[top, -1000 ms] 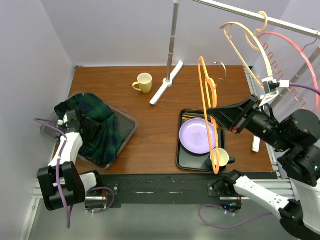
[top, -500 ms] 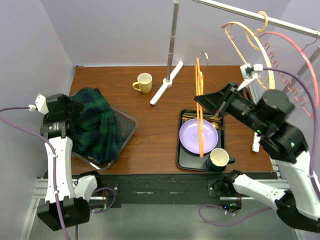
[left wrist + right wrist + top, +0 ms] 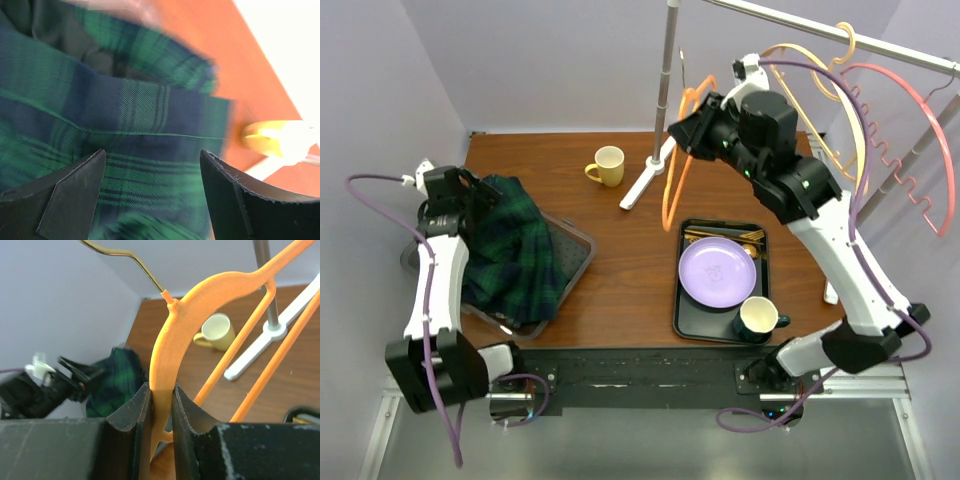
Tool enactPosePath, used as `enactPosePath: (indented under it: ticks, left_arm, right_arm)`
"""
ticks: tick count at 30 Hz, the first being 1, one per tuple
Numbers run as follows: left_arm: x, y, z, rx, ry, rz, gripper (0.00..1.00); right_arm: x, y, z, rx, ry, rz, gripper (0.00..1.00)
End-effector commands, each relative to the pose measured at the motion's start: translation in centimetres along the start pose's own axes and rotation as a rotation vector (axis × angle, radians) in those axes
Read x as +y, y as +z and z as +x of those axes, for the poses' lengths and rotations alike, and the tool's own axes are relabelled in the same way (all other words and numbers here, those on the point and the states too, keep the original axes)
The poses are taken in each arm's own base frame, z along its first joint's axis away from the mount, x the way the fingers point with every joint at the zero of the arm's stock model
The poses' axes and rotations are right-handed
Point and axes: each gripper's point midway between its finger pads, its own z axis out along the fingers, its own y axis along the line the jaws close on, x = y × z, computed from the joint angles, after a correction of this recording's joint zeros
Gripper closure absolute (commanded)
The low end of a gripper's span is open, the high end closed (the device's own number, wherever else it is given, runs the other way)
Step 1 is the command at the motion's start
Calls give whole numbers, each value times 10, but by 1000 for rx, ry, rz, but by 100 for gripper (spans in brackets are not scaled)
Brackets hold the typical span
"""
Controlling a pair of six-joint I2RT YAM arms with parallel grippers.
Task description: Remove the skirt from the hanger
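I should next carry the bare hanger (image 3: 675,170) outward with my right gripper, hook it onto the bar's empty part (image 3: 748,12) next to the grey pole and let go of it there.
The dark green and blue plaid skirt (image 3: 510,255) lies heaped in a grey tray (image 3: 576,262) at the table's left. It also fills the left wrist view as plaid cloth (image 3: 125,115). My left gripper (image 3: 470,195) hovers open just above the skirt's far left part, with nothing between its fingers (image 3: 65,192). High over the table's middle, my right gripper (image 3: 692,122) is shut on the bare orange hanger (image 3: 675,170). In the right wrist view the hanger's curved shoulder (image 3: 172,340) is pinched between the pads, and its metal hook points up.
A yellow mug (image 3: 607,165) and a white stand base with its grey pole (image 3: 658,160) sit at the back. A black tray (image 3: 682,315) at the right carries a purple plate and a dark mug (image 3: 757,318). Peach and pink hangers (image 3: 880,110) hang on the rail.
My right arm swung the orange hanger back and to the left, from over the black tray to near the pole. My left gripper let go of the skirt and rose off the grey tray.
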Motion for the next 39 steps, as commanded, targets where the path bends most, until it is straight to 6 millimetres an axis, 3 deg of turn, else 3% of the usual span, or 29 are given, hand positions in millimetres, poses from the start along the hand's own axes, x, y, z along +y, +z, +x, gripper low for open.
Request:
enactPosePath:
  ticks: [1,3,6,10,16,18,19,20,22,25,30,31,35,37,38,39]
  left_arm:
    - [36,36,38,107,28,-131,20]
    - [70,43,56,143,11,-254,20]
    - [97,50,74,181,7,-343,20]
    - [94,42,63,132,-3,-334,20]
    - [53,2,11,-38,8,-202,17]
    - [37,-15,-8,-111,33,-151,9]
    - [25,-21,-6,-118,58,-122,0]
    - [16,-29,-15,-152,76,-111,0]
    - [-3,-41,-8,-153,125,-80,0]
    - [-19,-55,-15,-184,163,-45,0]
    - [-28,-81,-31,-272,174,27,0]
    - [-37,-86,-37,-306,160,78,0]
    - [-66,-104,-19,-251,144,299,0]
    - [-73,-112,-17,-237,148,349,0]
    - [-76,-115,-16,-232,159,370,0]
    - [-77,-119,-18,-240,162,380,0]
  right_arm:
    - [18,2,-64,-189,-13,-14,100]
    - [12,10,-75,-205,2,-4,100]
    - [2,24,-95,-245,49,-4,100]
    - [-19,35,-119,-304,134,10,100]
    - [-35,38,-144,-430,145,49,100]
    - [-41,41,-149,-449,155,63,100]
    - [-43,43,-150,-454,168,65,100]
    - [-48,49,-149,-452,179,74,100]
    - [-53,54,-149,-453,205,86,100]
    - [-62,62,-144,-436,227,119,100]
    - [-75,72,-133,-413,259,141,100]
    - [-77,74,-132,-405,262,138,100]
    - [-85,79,-128,-386,285,151,100]
    - [-86,77,-128,-382,288,152,91]
    - [-86,74,-130,-385,287,152,79]
    - [-87,72,-128,-381,284,157,74]
